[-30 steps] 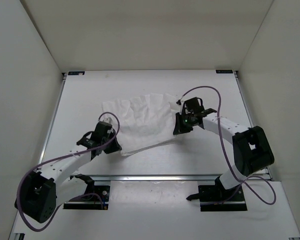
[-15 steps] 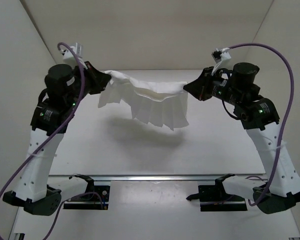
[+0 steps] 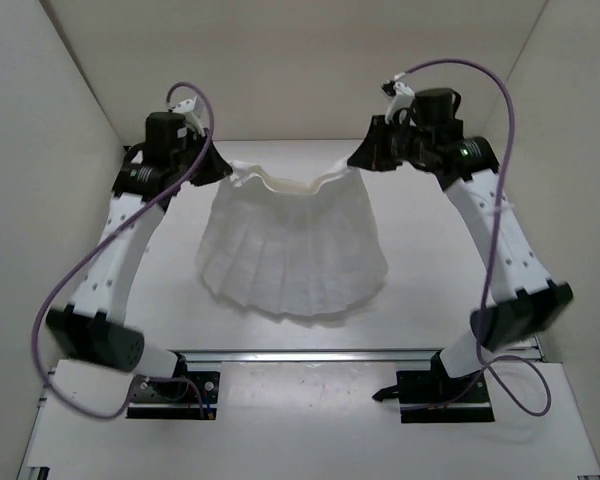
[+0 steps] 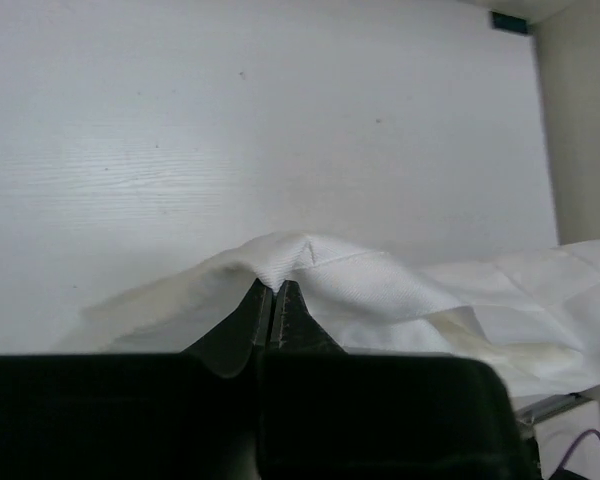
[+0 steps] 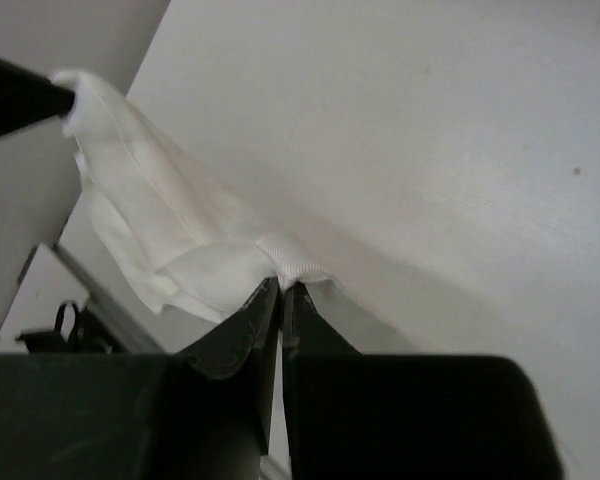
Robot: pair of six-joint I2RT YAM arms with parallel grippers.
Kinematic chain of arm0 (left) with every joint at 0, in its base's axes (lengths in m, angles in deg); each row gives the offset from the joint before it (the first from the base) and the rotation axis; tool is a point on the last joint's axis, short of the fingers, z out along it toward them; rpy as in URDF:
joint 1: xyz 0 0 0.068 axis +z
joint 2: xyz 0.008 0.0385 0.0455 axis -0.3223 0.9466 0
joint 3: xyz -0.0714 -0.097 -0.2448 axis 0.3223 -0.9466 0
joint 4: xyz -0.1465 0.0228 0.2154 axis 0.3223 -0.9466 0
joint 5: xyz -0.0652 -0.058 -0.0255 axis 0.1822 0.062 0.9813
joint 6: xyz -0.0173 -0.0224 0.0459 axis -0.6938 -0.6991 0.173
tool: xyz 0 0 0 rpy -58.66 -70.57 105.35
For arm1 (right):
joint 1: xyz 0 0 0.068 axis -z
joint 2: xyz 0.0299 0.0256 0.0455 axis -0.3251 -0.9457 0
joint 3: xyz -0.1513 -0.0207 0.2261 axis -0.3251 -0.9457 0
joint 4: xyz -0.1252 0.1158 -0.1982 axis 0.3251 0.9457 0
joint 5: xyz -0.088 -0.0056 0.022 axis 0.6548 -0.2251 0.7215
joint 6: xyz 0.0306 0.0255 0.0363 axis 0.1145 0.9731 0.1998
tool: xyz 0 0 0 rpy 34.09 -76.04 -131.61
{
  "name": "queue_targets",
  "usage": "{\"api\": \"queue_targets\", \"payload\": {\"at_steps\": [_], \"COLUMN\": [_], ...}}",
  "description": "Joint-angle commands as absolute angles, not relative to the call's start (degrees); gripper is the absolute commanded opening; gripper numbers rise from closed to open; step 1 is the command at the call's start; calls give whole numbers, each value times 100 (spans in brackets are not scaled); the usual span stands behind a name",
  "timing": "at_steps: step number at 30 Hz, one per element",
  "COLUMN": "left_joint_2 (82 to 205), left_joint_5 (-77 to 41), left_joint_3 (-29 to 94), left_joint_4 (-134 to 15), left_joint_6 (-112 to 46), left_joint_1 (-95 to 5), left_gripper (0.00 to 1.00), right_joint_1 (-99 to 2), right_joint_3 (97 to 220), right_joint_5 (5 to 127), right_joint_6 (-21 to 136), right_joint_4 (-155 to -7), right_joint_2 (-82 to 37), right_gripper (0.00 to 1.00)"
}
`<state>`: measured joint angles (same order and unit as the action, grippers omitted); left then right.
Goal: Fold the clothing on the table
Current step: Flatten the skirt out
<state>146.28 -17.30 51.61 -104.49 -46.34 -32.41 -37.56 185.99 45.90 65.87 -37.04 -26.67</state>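
I should bring my left gripper back and down toward the tabletop and release the garment's corner on the way down, because the garment is still hanging in the air.
The clothing (image 3: 292, 250) is a white pleated garment hanging in the air between my two arms, its lower hem spread over the table (image 3: 420, 300). My left gripper (image 3: 226, 170) is shut on the garment's upper left corner; in the left wrist view the fabric (image 4: 400, 300) bunches over the closed tips of that gripper (image 4: 273, 290). My right gripper (image 3: 358, 160) is shut on the upper right corner. The right wrist view shows its tips (image 5: 281, 286) pinching a hemmed edge of the clothing (image 5: 170, 240), which stretches away toward the other gripper.
Plain white walls (image 3: 50, 130) close in the table on the left, back and right. A metal rail (image 3: 320, 354) runs along the near edge, with both arm bases (image 3: 170, 395) mounted just beyond it. Purple cables (image 3: 500, 110) loop from each arm.
Both arms have lifted the clothing off the table and raised it high. The garment now hangs open as a wide fan, lower and more spread than half a second ago.
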Motion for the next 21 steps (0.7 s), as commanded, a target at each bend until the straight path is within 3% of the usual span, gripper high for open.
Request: {"api": "queue_targets", "payload": {"at_steps": [1, 3, 4, 6, 9, 15, 18, 19, 20, 21], "left_joint_2": [15912, 16580, 16793, 16709, 15953, 15056, 14959, 14967, 14994, 14985], "left_joint_5": [-1465, -1413, -1386, -1377, -1324, -1255, -1254, -1219, -1184, -1053], "left_joint_3": [6676, 8221, 9014, 9199, 7603, 3571, 2275, 1742, 1275, 853], "left_joint_4": [-10783, -11549, -11900, -11851, -11018, -9314, -8479, -8223, -8107, -7906], "left_joint_6": [-4304, -4242, -4242, -4224, -4233, -4505, -4725, -4795, -4865, -4901], "left_joint_1": [-2953, -2883, -2838, -2777, -2794, -3049, -3145, -3163, -3207, -3233], "left_gripper": [0, 0, 0, 0, 0, 0, 0, 3, 13, 36], "right_joint_1": [-3541, -3515, -3462, -3375, -2971, -2917, -2917, -2926, -2943, -3022], "right_joint_3": [20333, 21687, 21569, 20903, 18929, 16335, 14964, 14437, 14188, 13794], "right_joint_5": [4747, 4731, 4765, 4731, 4547, 4335, 4484, 4545, 4546, 4650], "right_joint_6": [6326, 6396, 6440, 6519, 6651, 6870, 7299, 7519, 7652, 7775], "right_joint_4": [-3583, -3037, -3131, -3579, -4536, -5486, -6215, -6435, -6507, -6490], "right_joint_2": [-3572, -4040, -3962, -3350, -2777, -2660, -2590, -2608, -2608, -2599], "right_gripper": [0, 0, 0, 1, 0, 0, 0, 0, 0, 1]}}
